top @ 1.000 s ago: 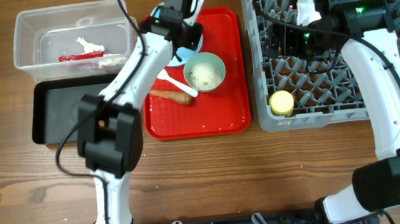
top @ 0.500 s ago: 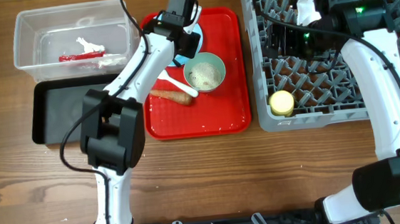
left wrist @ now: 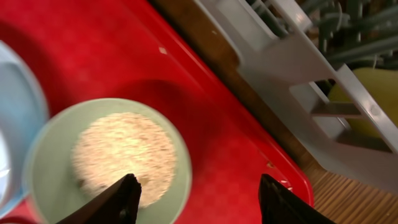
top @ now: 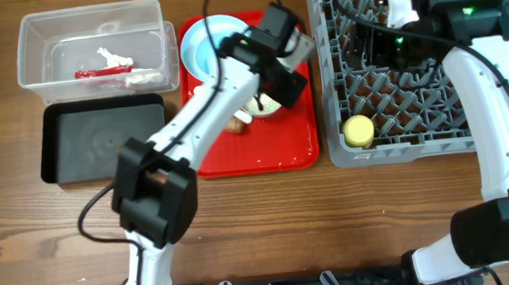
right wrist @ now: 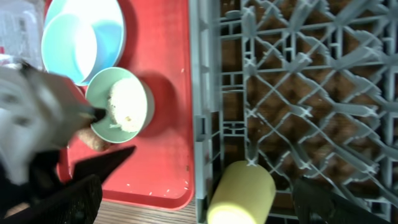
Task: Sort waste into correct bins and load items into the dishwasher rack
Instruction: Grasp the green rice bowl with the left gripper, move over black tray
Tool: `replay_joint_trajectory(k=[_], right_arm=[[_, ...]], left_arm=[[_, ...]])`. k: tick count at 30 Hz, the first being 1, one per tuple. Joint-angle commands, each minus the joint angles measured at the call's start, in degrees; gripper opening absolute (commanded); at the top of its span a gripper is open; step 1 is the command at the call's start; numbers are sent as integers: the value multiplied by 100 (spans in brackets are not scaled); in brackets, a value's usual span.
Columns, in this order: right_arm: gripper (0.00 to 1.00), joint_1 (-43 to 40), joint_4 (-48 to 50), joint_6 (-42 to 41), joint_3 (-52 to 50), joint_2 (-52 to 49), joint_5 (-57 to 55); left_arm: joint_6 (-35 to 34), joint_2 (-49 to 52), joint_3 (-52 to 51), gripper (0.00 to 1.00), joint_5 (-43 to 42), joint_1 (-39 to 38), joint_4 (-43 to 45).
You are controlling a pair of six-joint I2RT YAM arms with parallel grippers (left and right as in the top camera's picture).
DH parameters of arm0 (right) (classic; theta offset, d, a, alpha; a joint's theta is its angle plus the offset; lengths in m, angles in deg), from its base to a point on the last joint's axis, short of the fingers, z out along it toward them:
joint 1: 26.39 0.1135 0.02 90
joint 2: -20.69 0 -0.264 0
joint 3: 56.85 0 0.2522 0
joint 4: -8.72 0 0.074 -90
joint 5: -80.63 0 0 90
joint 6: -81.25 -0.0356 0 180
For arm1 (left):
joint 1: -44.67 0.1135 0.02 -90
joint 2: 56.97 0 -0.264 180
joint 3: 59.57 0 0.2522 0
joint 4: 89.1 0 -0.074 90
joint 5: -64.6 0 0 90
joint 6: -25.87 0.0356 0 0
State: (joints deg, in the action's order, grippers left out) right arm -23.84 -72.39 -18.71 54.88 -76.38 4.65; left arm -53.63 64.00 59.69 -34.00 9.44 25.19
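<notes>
The pale mint-green bowl's rack-side rim (left wrist: 187,177) lies below my left gripper, between its fingers. Next, my left gripper lowers its open fingers onto that rim.
My left gripper (left wrist: 200,200) is open over the red tray. Its left finger (left wrist: 121,200) hangs above the rice in the pale mint-green bowl (left wrist: 50,174) and its right finger over bare tray, so the bowl's right rim lies between them. A pale blue bowl sits in the pale blue plate (top: 206,44) at the tray's back left. The orange carrot-like piece (top: 235,124) peeks out beside the arm. In the grey dishwasher rack (top: 400,145) the yellow cup (top: 358,132) stands upside down. My right gripper (right wrist: 199,202) hangs open high above the rack, holding nothing.
The clear tub (top: 33,42) at the back left holds a red wrapper (top: 103,71) and white scraps. In front of it lies the black tray (top: 99,136). Loose rice grains dot the red tray (top: 265,155) near its front edge. Bare wooden table runs along the front.
My left gripper has swung right from the pale blue plate to the mint-green bowl and has opened. The blue plate and bowl now show uncovered. The right arm has barely moved.
</notes>
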Motion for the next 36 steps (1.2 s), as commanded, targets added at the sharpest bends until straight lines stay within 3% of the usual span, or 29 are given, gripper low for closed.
replay_joint_trajectory(k=[1,10,21,29,36], right_arm=[[99,-116,-70,94,92,92,-125],[99,-146,-70,94,92,92,-306],[99,-146,-74,94,92,92,-304],[99,-146,-87,94,92,92,-304],[99,-146,-107,98,92,92,-304]], left_arm=[[129,348,-26,61,-33,-42,2],[129,901,-26,55,-31,-57,229],[37,1060,-24,4,-35,-57,356],[-599,472,-4,4,-37,13,208],[-1145,-688,-4,4,-192,527,-590]])
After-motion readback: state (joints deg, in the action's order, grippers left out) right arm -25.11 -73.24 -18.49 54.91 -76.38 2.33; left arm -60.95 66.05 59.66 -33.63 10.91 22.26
